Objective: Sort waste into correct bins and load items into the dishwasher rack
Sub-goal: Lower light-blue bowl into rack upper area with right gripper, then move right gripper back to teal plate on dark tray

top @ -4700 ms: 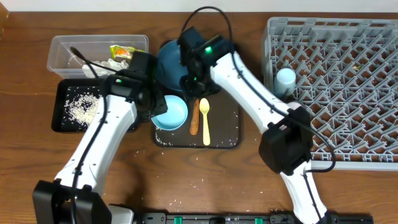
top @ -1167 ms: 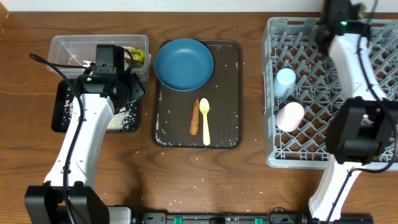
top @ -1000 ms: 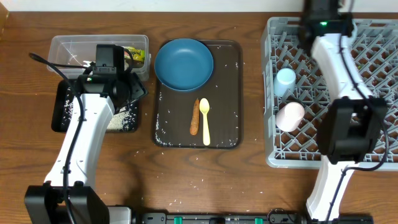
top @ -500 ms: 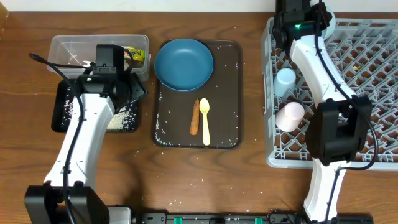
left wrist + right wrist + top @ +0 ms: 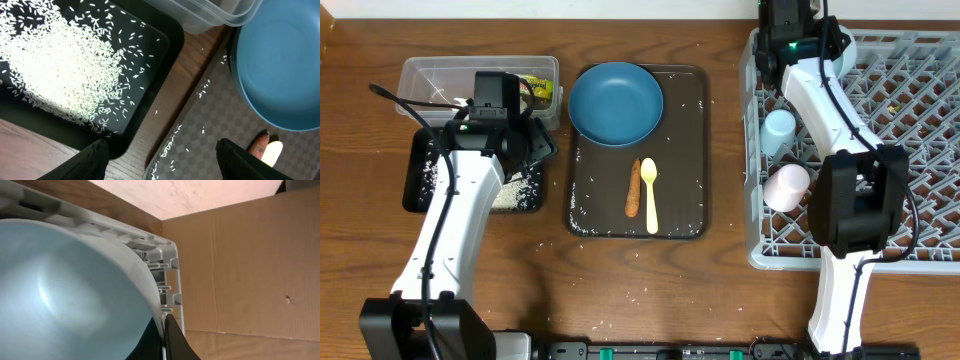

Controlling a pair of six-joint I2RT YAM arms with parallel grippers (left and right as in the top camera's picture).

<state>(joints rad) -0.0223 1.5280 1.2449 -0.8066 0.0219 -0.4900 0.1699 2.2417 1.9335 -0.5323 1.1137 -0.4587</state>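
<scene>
The robot's right gripper needs to lower the bowl a little at the grey rack's back corner next, then let go of the bowl's rim.
My right gripper [image 5: 163,332] is shut on the rim of the light blue bowl [image 5: 70,290], held on edge at the back left corner of the grey dishwasher rack [image 5: 910,150]. In the overhead view the arm hides most of the bowl. A light blue cup [image 5: 779,130] and a pink cup [image 5: 786,186] lie in the rack. My left gripper [image 5: 167,165] hangs open and empty over the gap between the black tray [image 5: 150,95] of rice and the brown serving tray [image 5: 685,150]. On that tray are the dark blue plate [image 5: 616,103], the food stick [image 5: 633,188] and the yellow spoon [image 5: 649,193].
The clear tub [image 5: 430,80] behind the black tray holds a yellow-green wrapper [image 5: 540,90] and white tissue. Loose rice grains dot the serving tray and the wooden table. A cardboard wall [image 5: 250,270] stands to the right of the rack.
My right arm has carried the bowl leftward along the rack's back edge to its back left corner. The left arm has moved a little to the left and opened its gripper wider.
</scene>
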